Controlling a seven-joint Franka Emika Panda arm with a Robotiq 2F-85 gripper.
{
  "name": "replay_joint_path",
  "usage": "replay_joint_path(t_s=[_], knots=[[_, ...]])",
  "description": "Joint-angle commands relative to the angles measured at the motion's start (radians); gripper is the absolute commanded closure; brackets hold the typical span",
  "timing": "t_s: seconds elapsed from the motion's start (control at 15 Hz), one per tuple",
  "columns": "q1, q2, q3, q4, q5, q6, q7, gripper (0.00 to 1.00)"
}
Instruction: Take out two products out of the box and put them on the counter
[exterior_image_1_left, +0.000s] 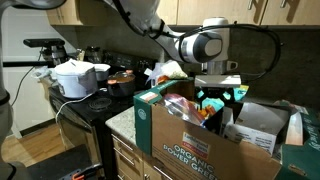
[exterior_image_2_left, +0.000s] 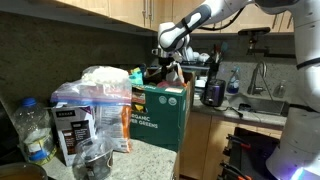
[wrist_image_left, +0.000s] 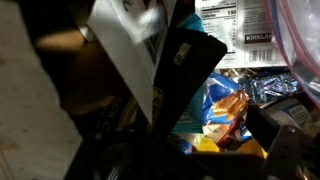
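The black packet (wrist_image_left: 187, 72) stands up nearest above the crinkly packets. My gripper will move down into the open box next, so its spread fingers are on both sides of it.
The brown cardboard box (exterior_image_1_left: 205, 148) printed "ORGANIC POWER GREENS" stands on the grey speckled counter (exterior_image_1_left: 120, 122); it also shows in an exterior view (exterior_image_2_left: 160, 118). My gripper (exterior_image_1_left: 220, 97) hangs just over the box's open top with its fingers spread, also seen in an exterior view (exterior_image_2_left: 166, 68). In the wrist view my gripper (wrist_image_left: 205, 140) is open, its dark fingers on either side of crinkly blue and orange packets (wrist_image_left: 215, 105) inside the box. It holds nothing. A white and red packet (exterior_image_1_left: 188, 108) lies among the box's contents.
A teal panel shows at the box's near corner. A black stove with a white pot (exterior_image_1_left: 78, 78) and a dark pan (exterior_image_1_left: 120, 80) lies beyond. Bagged goods (exterior_image_2_left: 95, 105) and a water bottle (exterior_image_2_left: 30, 130) crowd the counter (exterior_image_2_left: 150, 160). A sink (exterior_image_2_left: 262, 100) lies behind.
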Motion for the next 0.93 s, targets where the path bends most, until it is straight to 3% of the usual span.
replay_joint_path(t_s=[0.0,0.4,0.47,0.53,0.87], knots=[[-0.013,0.023,0.010,0.000,-0.005,0.064,0.048,0.00],[0.003,0.120,0.008,0.026,-0.046,0.204,0.175,0.00],[0.007,0.139,0.002,0.039,-0.063,0.223,0.207,0.17],[0.010,0.149,-0.004,0.046,-0.083,0.234,0.235,0.28],[0.042,0.160,-0.062,0.066,-0.226,0.291,0.412,0.66]])
